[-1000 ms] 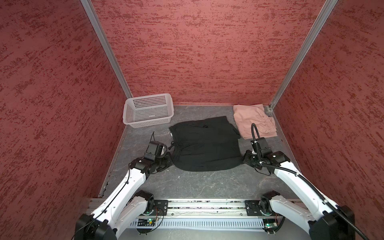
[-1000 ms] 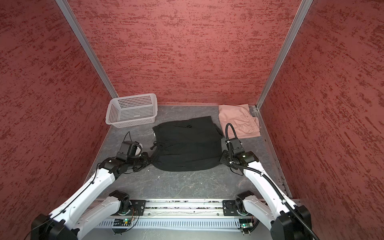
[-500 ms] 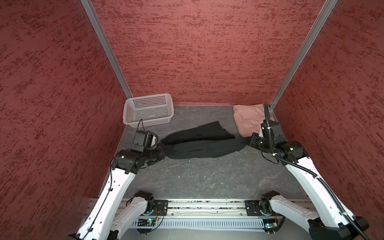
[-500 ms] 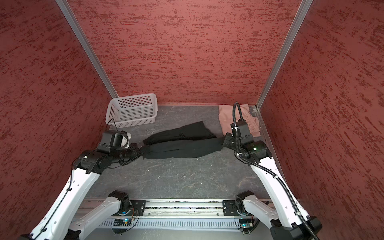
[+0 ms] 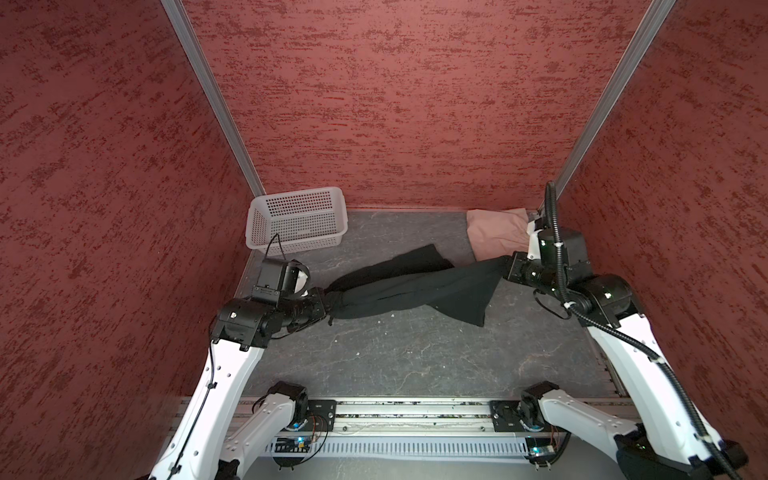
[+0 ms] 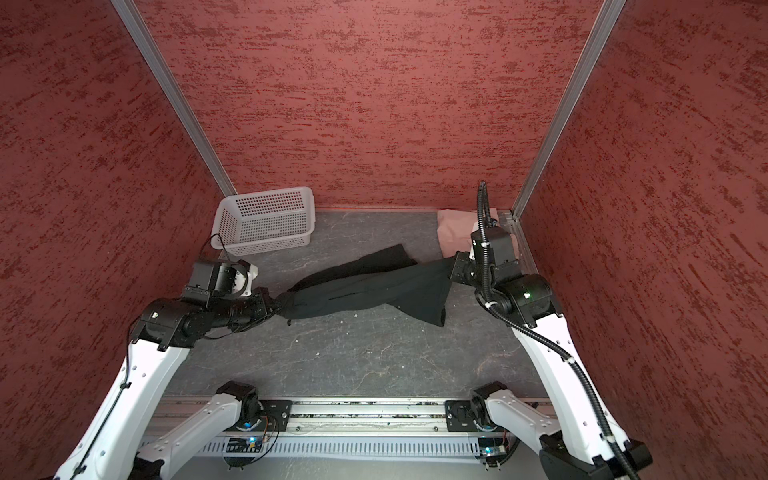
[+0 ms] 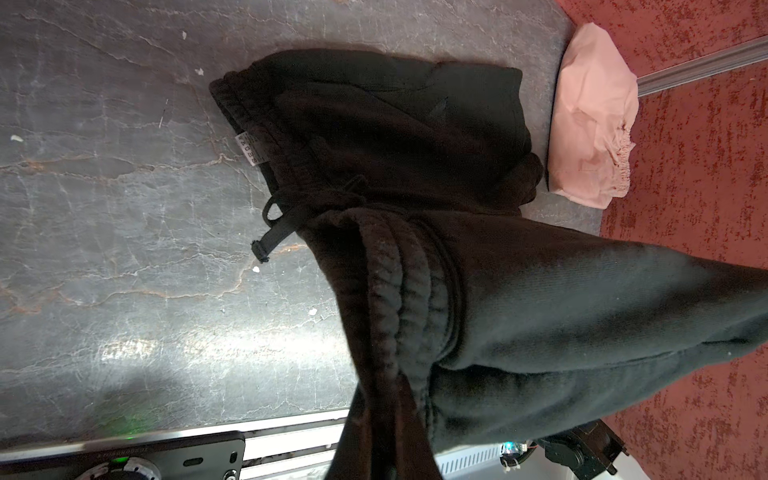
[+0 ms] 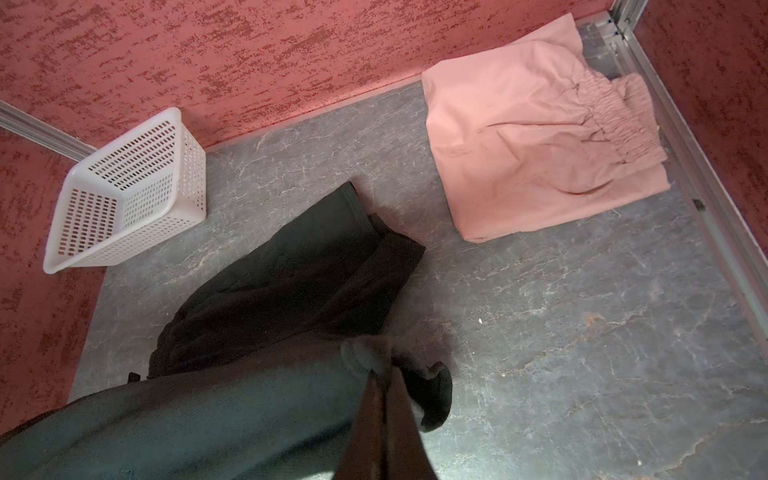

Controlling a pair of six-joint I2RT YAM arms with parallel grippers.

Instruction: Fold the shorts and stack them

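Note:
Next, my left gripper moves outward and down to release the shorts' gathered waistband over the trailing leg's waist end [image 5: 341,281] [image 7: 272,132], since that lies below and outward.
The black shorts [image 5: 415,286] [image 6: 365,291] hang stretched above the floor between my two grippers, with one leg trailing on the floor behind. My left gripper [image 5: 326,305] [image 6: 279,309] is shut on their waistband end [image 7: 399,316]. My right gripper [image 5: 505,268] [image 6: 453,266] is shut on the other end [image 8: 374,361], and a loose corner droops below it. The folded dusty pink shorts [image 5: 494,237] [image 6: 455,232] [image 8: 536,149] lie flat in the far right corner, just behind the right gripper.
A white perforated basket [image 5: 297,220] [image 6: 266,222] [image 8: 129,187] stands in the far left corner, behind the left wrist. Red textured walls close in the grey floor [image 5: 415,357] on three sides, and a metal rail [image 5: 415,411] runs along the front.
Both grippers have risen and moved apart, lifting the near edge of the black shorts off the floor. The shorts went from lying flat to hanging stretched between the grippers.

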